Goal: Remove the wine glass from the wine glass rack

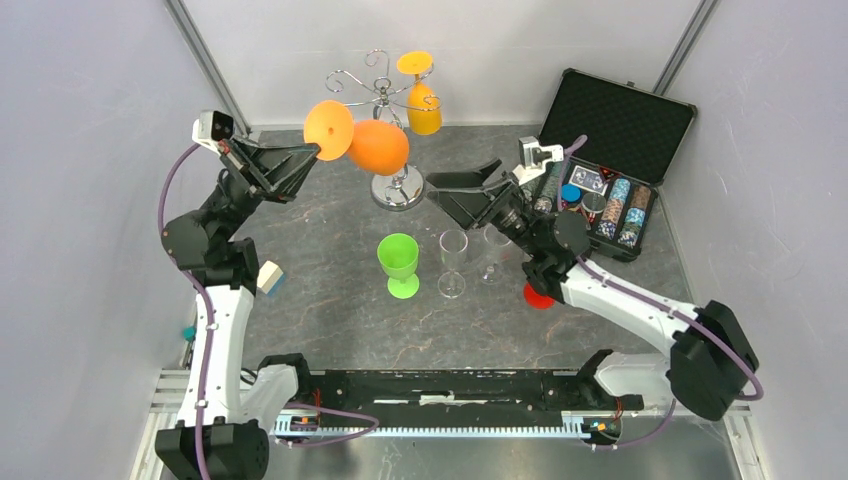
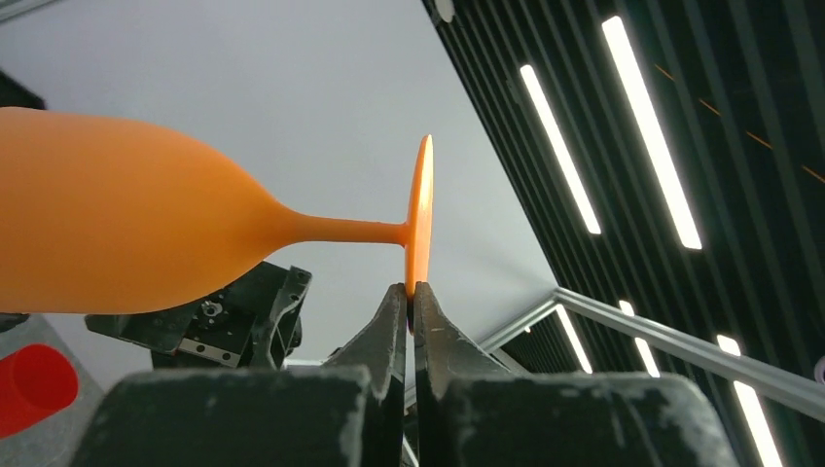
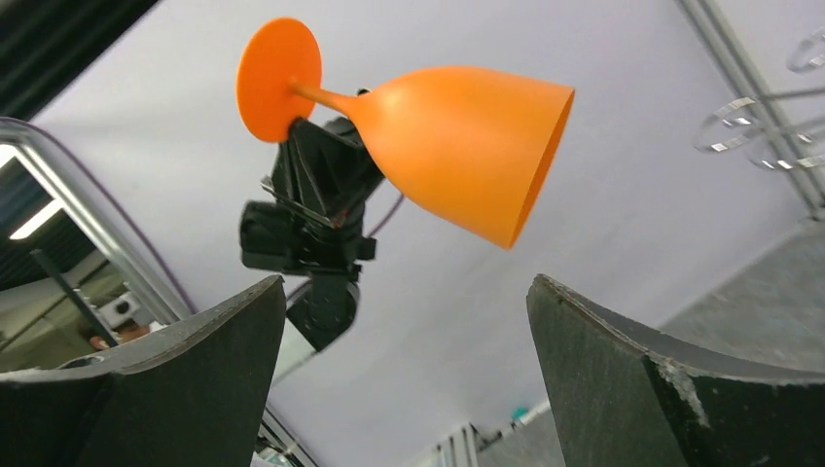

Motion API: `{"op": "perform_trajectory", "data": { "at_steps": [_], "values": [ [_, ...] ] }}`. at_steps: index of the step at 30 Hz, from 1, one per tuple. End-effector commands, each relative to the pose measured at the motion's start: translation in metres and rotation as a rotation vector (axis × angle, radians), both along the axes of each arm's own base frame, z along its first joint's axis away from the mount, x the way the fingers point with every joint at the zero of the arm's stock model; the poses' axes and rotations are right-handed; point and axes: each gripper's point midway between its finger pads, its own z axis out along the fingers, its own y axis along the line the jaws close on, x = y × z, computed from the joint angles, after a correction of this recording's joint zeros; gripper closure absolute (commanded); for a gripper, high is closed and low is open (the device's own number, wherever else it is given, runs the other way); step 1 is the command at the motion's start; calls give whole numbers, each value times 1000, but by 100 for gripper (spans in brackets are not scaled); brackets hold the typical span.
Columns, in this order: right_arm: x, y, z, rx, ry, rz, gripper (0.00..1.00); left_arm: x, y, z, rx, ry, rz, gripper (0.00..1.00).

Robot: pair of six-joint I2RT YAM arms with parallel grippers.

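The robot's open right gripper will next rise toward the glass (image 1: 379, 147) and onto the rim's lower edge, because the left gripper holds only the foot and leaves the bowl's rim (image 1: 405, 156) free.
An orange wine glass (image 1: 378, 147) lies on its side in the air, just left of the silver wine glass rack (image 1: 397, 186). My left gripper (image 1: 316, 152) is shut on the rim of the glass's round foot (image 2: 419, 209), and the bowl (image 2: 117, 233) points towards the rack. In the right wrist view the glass (image 3: 457, 146) is clear of the rack's scroll arms (image 3: 769, 136). A yellow-orange glass (image 1: 423, 108) hangs upside down on the rack's far side. My right gripper (image 1: 434, 190) is open and empty, right of the rack's base and below the orange glass (image 3: 409, 292).
A green glass (image 1: 399, 262) and two clear glasses (image 1: 453, 262) (image 1: 495, 255) stand on the table in front of the rack. A red object (image 1: 538, 296) lies under the right arm. An open black case (image 1: 620, 125) of chips is at the back right. A small block (image 1: 270, 277) lies left.
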Motion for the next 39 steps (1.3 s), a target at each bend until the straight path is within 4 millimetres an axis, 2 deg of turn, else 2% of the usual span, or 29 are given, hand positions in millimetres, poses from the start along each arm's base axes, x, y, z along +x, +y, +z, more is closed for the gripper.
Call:
{"op": "perform_trajectory", "data": {
  "at_steps": [1, 5, 7, 10, 13, 17, 23, 28, 30, 33, 36, 39],
  "values": [
    [-12, 1, 60, 175, -98, 67, 2, -35, 5, 38, -150, -46, -120, 98],
    [-10, 14, 72, 204, -118, 112, 1, -42, 5, 44, -165, -59, -148, 98],
    [-12, 18, 82, 225, -155, 133, 7, -43, 5, 45, -168, -57, -151, 98],
    [-14, 23, 93, 243, -195, 163, 9, -45, 6, 47, -180, -58, -158, 98],
    [-14, 26, 95, 249, -208, 181, 10, -45, 7, 49, -190, -57, -164, 98],
    [-8, 27, 89, 235, -191, 153, 10, -46, 7, 52, -196, -67, -163, 98],
    [21, 17, 63, 150, -110, -54, 8, -44, 8, 53, -190, -67, -142, 98],
    [28, 28, 64, 144, -128, -44, 7, -44, 8, 53, -195, -63, -143, 98],
    [26, 32, 69, 168, -150, -10, 7, -44, 8, 54, -198, -61, -142, 98],
    [11, 35, 83, 225, -235, 70, 8, -44, 8, 53, -201, -56, -143, 98],
    [-13, 22, 99, 345, -336, 140, 10, -42, 9, 51, -207, -40, -148, 98],
    [-33, 12, 106, 427, -410, 218, 18, -41, 10, 50, -216, -33, -154, 98]
  ]
}}
